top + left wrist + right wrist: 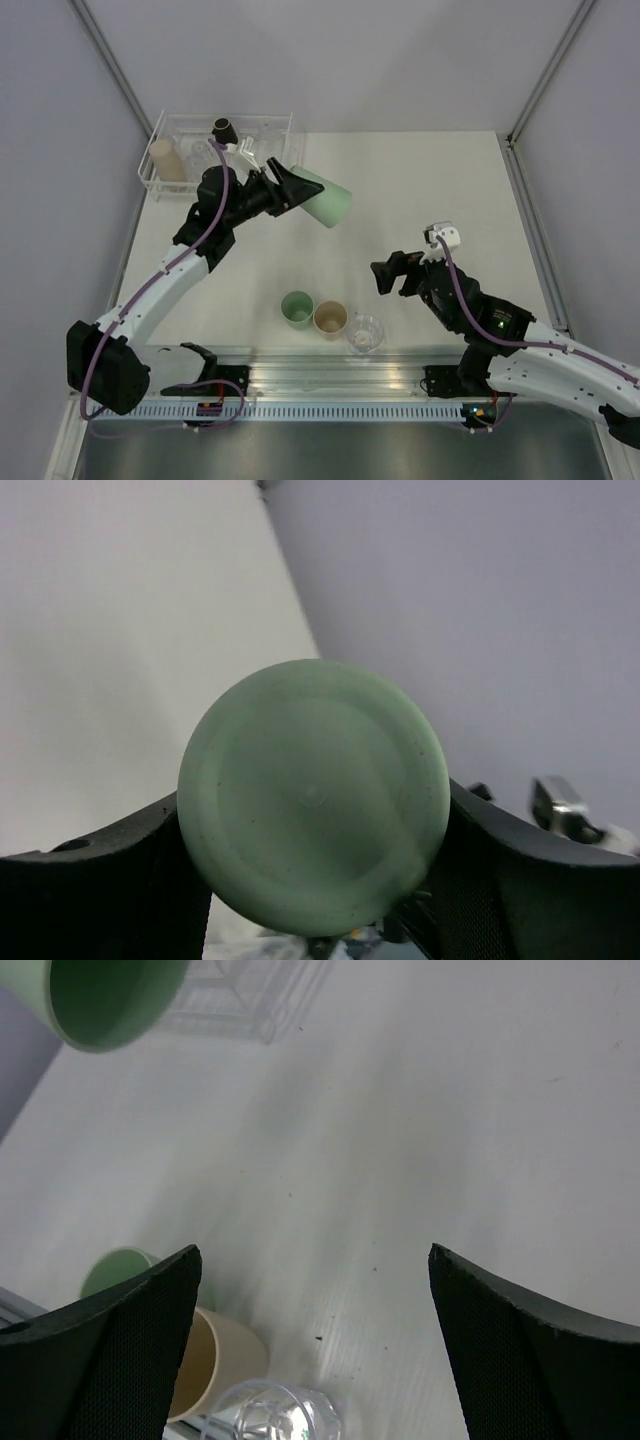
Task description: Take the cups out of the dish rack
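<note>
To reach the mint green cup's rim, my right gripper should swing to the left in the top view and tilt up, because my left gripper leaves that end of the cup free.
My left gripper [296,188] is shut on a pale mint green cup [324,199] and holds it on its side in the air, right of the white wire dish rack [160,130]. The cup's base [313,795] fills the left wrist view between my fingers. The rack holds a tan cup [166,160], a small black cup [223,129] and clear cups. A green cup [297,308], a tan cup [330,318] and a clear cup [365,332] stand in a row near the table's front edge. My right gripper [392,274] is open and empty above the table, right of that row.
The held green cup's mouth [105,998] shows at the top left of the right wrist view, with the rack's corner [265,995] beside it. The row also shows there: green cup [118,1272], tan cup [218,1364], clear cup [280,1412]. Grey walls enclose the table.
</note>
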